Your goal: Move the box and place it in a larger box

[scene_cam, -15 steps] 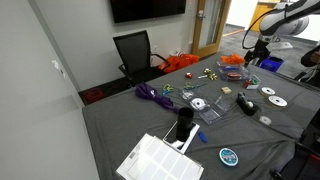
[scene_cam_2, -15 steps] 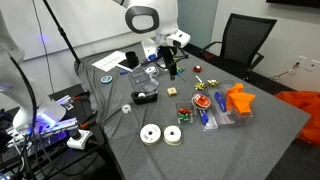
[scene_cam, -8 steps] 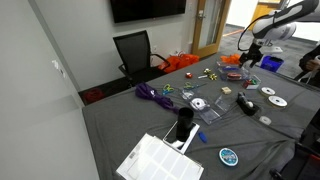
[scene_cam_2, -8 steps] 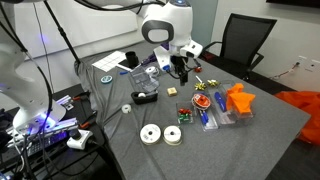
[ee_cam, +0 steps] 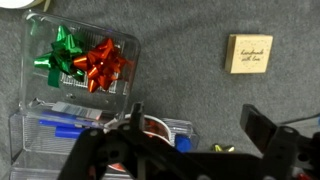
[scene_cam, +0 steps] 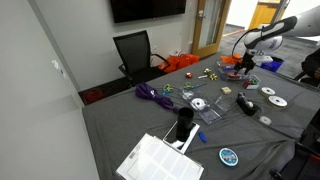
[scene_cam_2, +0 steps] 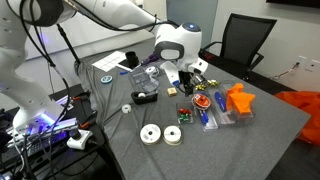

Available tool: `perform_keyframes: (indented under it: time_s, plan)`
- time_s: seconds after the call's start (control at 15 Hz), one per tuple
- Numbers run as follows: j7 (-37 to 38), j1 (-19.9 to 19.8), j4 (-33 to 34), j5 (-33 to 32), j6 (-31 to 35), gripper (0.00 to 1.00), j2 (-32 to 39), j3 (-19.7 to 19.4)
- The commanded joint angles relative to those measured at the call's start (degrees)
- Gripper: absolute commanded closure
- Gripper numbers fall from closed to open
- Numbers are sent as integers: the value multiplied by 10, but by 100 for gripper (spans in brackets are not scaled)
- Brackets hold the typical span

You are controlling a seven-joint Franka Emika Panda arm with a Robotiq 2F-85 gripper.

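Observation:
My gripper should next move down and to the left in the wrist view, with its open fingers on both sides of the rim of the clear container's side facing the tan box.
The small tan box lies on the grey table, up and to the right of my gripper in the wrist view. It also shows in both exterior views. My gripper hangs low over the table, open and empty, with the fingers apart. A clear plastic container with a red and a green bow lies just to the left of the gripper. It also shows in an exterior view.
Two white spools lie on the table near the clear container. An orange object sits beyond the clear container. A white grid sheet, a black cylinder, a bundle of purple cloth and small clutter lie on the table. A black chair stands behind.
The arm has come down from above towards the table, and the gripper now hangs low by the clear container. The objects on the table have not moved.

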Motion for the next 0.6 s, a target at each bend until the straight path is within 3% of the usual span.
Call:
perform_keyframes:
  time_s: [0.0,0.4,0.47,0.53]
  plan:
    - [-19,-22,34,-9,-3,0,43,12]
    - [-16,-32,46,-12,2,0,67,11]
    - [-16,-33,48,-12,2,25,69,12]
    - [-16,-33,50,-12,1,26,69,12]
